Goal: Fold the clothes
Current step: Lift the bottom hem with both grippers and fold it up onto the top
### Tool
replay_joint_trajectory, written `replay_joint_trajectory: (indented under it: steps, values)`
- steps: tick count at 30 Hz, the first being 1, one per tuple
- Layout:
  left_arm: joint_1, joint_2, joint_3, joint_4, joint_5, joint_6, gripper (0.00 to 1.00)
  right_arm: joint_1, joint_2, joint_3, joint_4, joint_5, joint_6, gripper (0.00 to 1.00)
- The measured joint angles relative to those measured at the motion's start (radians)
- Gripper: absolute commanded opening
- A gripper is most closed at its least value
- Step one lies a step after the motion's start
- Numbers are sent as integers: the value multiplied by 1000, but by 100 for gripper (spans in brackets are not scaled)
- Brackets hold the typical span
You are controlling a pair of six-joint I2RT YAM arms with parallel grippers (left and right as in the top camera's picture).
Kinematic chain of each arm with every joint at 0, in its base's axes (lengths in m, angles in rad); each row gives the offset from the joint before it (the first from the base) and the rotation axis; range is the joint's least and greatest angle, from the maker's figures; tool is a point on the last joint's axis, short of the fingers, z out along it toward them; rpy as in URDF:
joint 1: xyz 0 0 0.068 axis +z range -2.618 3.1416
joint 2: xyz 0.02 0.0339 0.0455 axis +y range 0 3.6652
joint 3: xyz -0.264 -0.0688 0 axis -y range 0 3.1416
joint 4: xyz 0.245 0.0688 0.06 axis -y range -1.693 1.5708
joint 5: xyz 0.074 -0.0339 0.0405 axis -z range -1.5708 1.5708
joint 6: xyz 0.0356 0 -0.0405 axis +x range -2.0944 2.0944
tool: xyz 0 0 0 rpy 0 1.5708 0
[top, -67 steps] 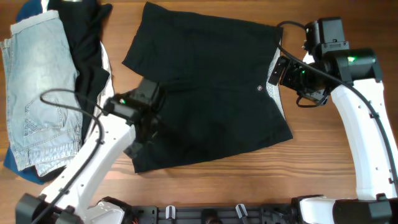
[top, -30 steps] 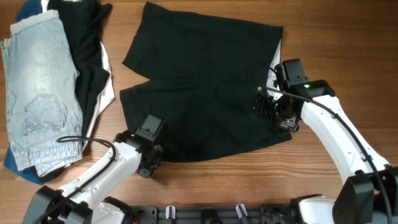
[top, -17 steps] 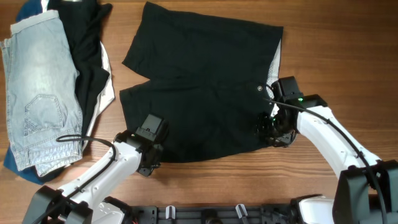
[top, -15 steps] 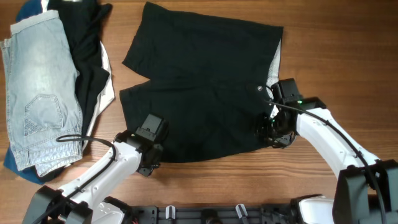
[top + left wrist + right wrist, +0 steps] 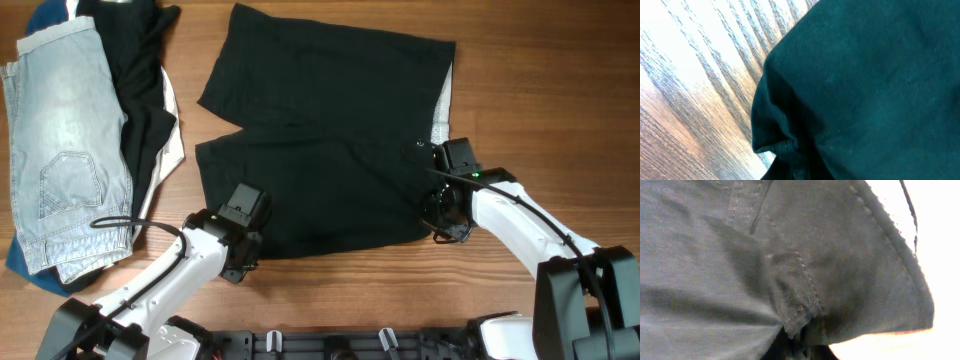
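Observation:
The far leg's hem (image 5: 230,66) lies unfolded, so my left gripper will next lift the pinched corner, carry it outward over that hem and let go while still well above the table.
A pair of black shorts (image 5: 320,130) lies spread flat mid-table, waistband to the right. My left gripper (image 5: 240,262) sits at the shorts' near left hem corner, shut on it. In the left wrist view the dark cloth (image 5: 865,75) bunches into a fold at the left gripper (image 5: 792,167). My right gripper (image 5: 441,225) is at the near right waistband corner. The right wrist view shows the stitched hem (image 5: 715,255) puckered and pinched where the right gripper (image 5: 797,345) is shut on it. The fingers themselves are mostly hidden by cloth.
A heap of other clothes lies at the far left: light denim jeans (image 5: 60,140), a black garment (image 5: 140,70) over something white (image 5: 172,140), and a blue edge (image 5: 15,262). Bare wooden table (image 5: 560,40) shows to the right and along the front.
My right gripper slid toward the near waistband corner and closed on it. The left gripper closed on the hem corner and has since stayed put. The shorts barely shifted.

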Motion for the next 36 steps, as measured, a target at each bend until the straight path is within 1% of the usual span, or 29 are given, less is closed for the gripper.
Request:
replay_joint_trajectory:
  steps: [3, 5, 7, 8, 10, 12, 16, 19, 22, 24, 26, 29, 30, 31, 32, 34, 36]
  values:
    - [1, -5, 8, -66, -3, 0, 4, -4, 0, 15, -21, -11, -21, 4]
    - [9, -28, 30, -187, 2, 0, 4, -21, -3, 69, -95, -56, -54, 4]
    - [24, -91, 118, -314, -6, 4, 4, -63, -35, 170, -185, -108, -108, 4]
    - [29, -144, 185, -360, -29, 21, 4, -91, -69, 238, -231, -131, -144, 4]
    - [29, -219, 292, -404, -64, 92, 4, -140, -147, 362, -333, -169, -209, 4]
    - [29, -296, 389, -424, -93, 177, 4, -156, -214, 431, -398, -172, -243, 4]
    - [29, -395, 505, -526, -108, 291, 4, -156, -339, 455, -481, -190, -267, 4]
    - [29, -425, 585, -584, -109, 326, 4, -156, -419, 457, -514, -199, -270, 4]
    - [29, -421, 612, -580, -112, 346, 4, -156, -425, 460, -500, -188, -270, 4]
    - [29, -365, 613, -519, -129, 384, 4, -157, -384, 460, -463, -162, -270, 4]
    - [29, -213, 616, -368, -195, 461, 4, -165, -264, 461, -373, -121, -271, 4]
    - [30, 19, 616, -122, -322, 512, 4, -183, -121, 462, -224, -113, -277, 4]
    - [34, 56, 616, -63, -338, 518, 4, -187, -98, 462, -187, -112, -283, 4]
    - [44, 106, 615, 45, -358, 536, 4, -191, -54, 462, -81, -108, -298, 4]
    - [54, 135, 615, 103, -365, 553, 4, -191, -37, 462, -31, -107, -306, 4]
    - [79, 203, 616, 288, -378, 606, 4, -191, -8, 461, 48, -107, -318, 4]
    - [94, 252, 615, 406, -386, 637, 4, -191, 15, 462, 151, -106, -333, 4]
